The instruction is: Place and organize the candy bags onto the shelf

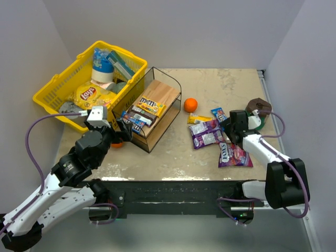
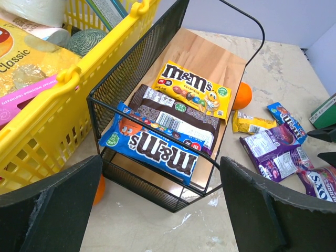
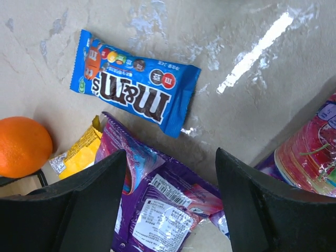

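Note:
My right gripper should next go down beside the purple bag (image 3: pixel 163 210) onto the near end of the blue candy bag (image 3: pixel 177 101), because that flat end points toward its open fingers.
The shelf (image 1: pixel 165 90) stands left of centre, and in the left wrist view its boards (image 2: pixel 210 58) carry a yellow candy bag (image 2: pixel 191 90), a brown one (image 2: pixel 176 118) and a blue one (image 2: pixel 152 147). My left gripper (image 1: pixel 122 128) hangs open at the shelf's near corner, holding nothing (image 2: pixel 161 173). More candy bags lie loose on the table: two purple (image 1: pixel 205 126) (image 1: pixel 207 139), a blue (image 1: pixel 218 114), a yellow (image 1: pixel 198 118) and a pink-purple one (image 1: pixel 234 156). My right gripper (image 1: pixel 229 126) is open just above a purple bag (image 3: pixel 163 210), its fingers on either side of it and not gripping it (image 3: pixel 170 173).
A yellow basket (image 1: pixel 52 97) with a Lay's bag (image 1: pixel 90 95) stands left of the shelf. One orange (image 1: pixel 190 104) lies right of the shelf. Another orange (image 1: pixel 116 144) sits by my left gripper. A brown and green item (image 1: pixel 258 107) sits at the right edge.

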{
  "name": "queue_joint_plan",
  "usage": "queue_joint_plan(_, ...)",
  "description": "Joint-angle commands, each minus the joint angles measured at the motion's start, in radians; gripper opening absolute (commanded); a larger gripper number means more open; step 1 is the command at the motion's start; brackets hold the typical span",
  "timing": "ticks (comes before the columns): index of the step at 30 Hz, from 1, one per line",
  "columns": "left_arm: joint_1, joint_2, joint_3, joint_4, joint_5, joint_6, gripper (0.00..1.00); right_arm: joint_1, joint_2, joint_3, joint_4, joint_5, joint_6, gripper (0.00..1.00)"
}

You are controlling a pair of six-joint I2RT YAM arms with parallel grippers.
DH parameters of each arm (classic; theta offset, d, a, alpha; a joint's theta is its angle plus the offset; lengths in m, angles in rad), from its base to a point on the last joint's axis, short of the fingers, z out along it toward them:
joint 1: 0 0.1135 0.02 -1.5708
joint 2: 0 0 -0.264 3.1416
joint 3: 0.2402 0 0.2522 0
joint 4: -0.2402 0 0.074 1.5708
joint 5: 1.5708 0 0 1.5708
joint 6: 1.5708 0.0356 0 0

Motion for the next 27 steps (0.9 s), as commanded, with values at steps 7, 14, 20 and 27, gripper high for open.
queue_joint_plan(7,-0.002,0.002,0.002,0.02,-0.021,-0.005,1.0,-0.028,0.032,-0.114,0.317,-0.04,0.167,0.67)
queue_joint_plan(14,-0.004,0.003,0.002,0.017,-0.026,-0.005,1.0,-0.049,0.11,-0.117,0.418,-0.049,0.178,0.6)
queue_joint_plan(20,-0.002,0.006,0.002,0.017,-0.03,-0.005,1.0,-0.054,0.142,-0.134,0.42,-0.031,0.21,0.55)
queue_joint_plan(27,-0.004,0.012,0.002,0.017,-0.027,-0.005,0.99,-0.06,0.178,-0.139,0.412,-0.013,0.226,0.52)
